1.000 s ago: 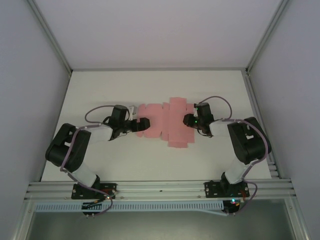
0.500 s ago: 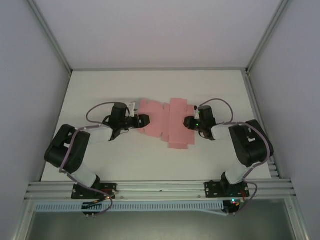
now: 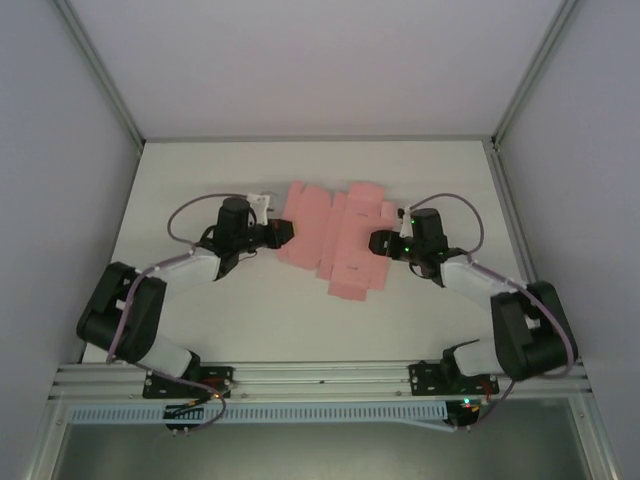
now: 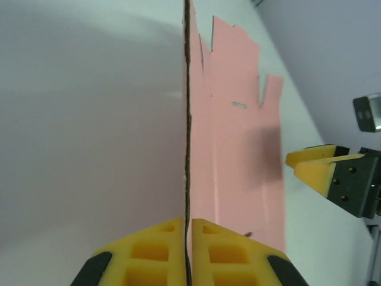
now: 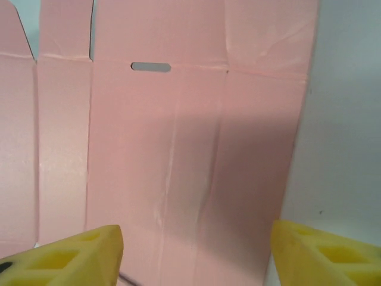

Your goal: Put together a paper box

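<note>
My left gripper raises the sheet's edge point(image 4: 188, 208) well above the table next and releases that edge there, because it sits pinched between the yellow fingers.
The paper box point(image 3: 335, 240) is a flat pink die-cut sheet lying mid-table, slightly askew. My left gripper point(image 3: 283, 232) is shut on the sheet's left edge. In the left wrist view the card point(image 4: 238, 155) runs edge-on into the left gripper point(image 4: 188, 225), pinched between the yellow pads. My right gripper point(image 3: 380, 242) is open at the sheet's right edge. In the right wrist view the sheet point(image 5: 178, 143), with its creases and a slot, lies under the right gripper point(image 5: 196, 250); its fingers point(image 5: 71, 256) stand wide apart with nothing held.
The white table point(image 3: 250, 310) has pale walls on three sides, with metal posts at the back corners. An aluminium rail point(image 3: 320, 378) carrying the arm bases runs along the near edge. The right gripper's yellow finger point(image 4: 315, 170) appears beyond the sheet in the left wrist view.
My left gripper has closed on the sheet's left edge. The right gripper has opened and let go. The sheet has shifted a little toward the back and turned slightly.
</note>
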`<act>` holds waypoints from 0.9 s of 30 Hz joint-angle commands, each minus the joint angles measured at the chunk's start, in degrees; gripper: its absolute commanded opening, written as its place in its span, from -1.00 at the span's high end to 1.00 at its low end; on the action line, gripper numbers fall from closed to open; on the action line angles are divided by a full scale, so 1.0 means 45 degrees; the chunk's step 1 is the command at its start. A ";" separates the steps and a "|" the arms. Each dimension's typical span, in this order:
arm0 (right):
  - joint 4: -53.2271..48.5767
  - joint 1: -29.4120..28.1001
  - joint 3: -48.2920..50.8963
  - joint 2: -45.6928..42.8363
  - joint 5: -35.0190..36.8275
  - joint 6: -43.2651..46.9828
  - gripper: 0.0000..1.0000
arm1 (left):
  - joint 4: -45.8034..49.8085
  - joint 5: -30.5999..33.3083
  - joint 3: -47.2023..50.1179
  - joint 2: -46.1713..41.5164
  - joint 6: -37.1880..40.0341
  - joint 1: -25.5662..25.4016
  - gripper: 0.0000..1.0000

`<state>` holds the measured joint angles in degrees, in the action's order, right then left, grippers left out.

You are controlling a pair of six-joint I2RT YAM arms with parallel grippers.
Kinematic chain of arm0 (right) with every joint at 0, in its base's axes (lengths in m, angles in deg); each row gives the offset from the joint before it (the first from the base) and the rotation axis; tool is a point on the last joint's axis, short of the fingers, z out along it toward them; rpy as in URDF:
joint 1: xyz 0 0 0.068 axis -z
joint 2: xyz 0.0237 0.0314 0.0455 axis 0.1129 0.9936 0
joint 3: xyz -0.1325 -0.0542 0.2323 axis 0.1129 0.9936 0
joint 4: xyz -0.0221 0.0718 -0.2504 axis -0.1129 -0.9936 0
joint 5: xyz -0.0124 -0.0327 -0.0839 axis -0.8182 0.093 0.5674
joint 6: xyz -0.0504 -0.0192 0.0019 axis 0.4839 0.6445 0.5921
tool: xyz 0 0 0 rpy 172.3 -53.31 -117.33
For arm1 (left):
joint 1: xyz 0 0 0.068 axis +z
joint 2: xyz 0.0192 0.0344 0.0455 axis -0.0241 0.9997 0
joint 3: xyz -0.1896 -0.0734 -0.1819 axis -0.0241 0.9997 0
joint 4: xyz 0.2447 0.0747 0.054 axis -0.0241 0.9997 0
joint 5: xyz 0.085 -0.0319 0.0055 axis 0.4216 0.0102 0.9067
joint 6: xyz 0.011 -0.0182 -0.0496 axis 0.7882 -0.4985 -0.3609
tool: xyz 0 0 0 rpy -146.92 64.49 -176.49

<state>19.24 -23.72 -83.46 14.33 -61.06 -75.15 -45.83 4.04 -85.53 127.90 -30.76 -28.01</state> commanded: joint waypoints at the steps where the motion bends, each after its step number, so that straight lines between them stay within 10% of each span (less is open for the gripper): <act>1: -0.1031 0.0299 -0.0288 -0.1729 -0.0395 -0.0388 -0.56 | -0.0702 -0.0446 -0.0279 -0.1603 0.0365 -0.0003 1.00; 14: 0.2570 0.2316 0.1436 -0.4998 -0.4599 -0.1925 -0.91 | -0.1416 -0.2282 -0.0450 -0.5162 -0.1168 -0.0020 1.00; 27: 0.7271 0.2583 0.2018 -0.4274 -0.7421 -0.3218 -0.39 | -0.1628 -0.2451 -0.0270 -0.6916 -0.1594 -0.0039 1.00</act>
<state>44.44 -12.35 -74.43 -5.11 -90.02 -87.33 -50.14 -5.58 -86.08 98.26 -36.58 -28.01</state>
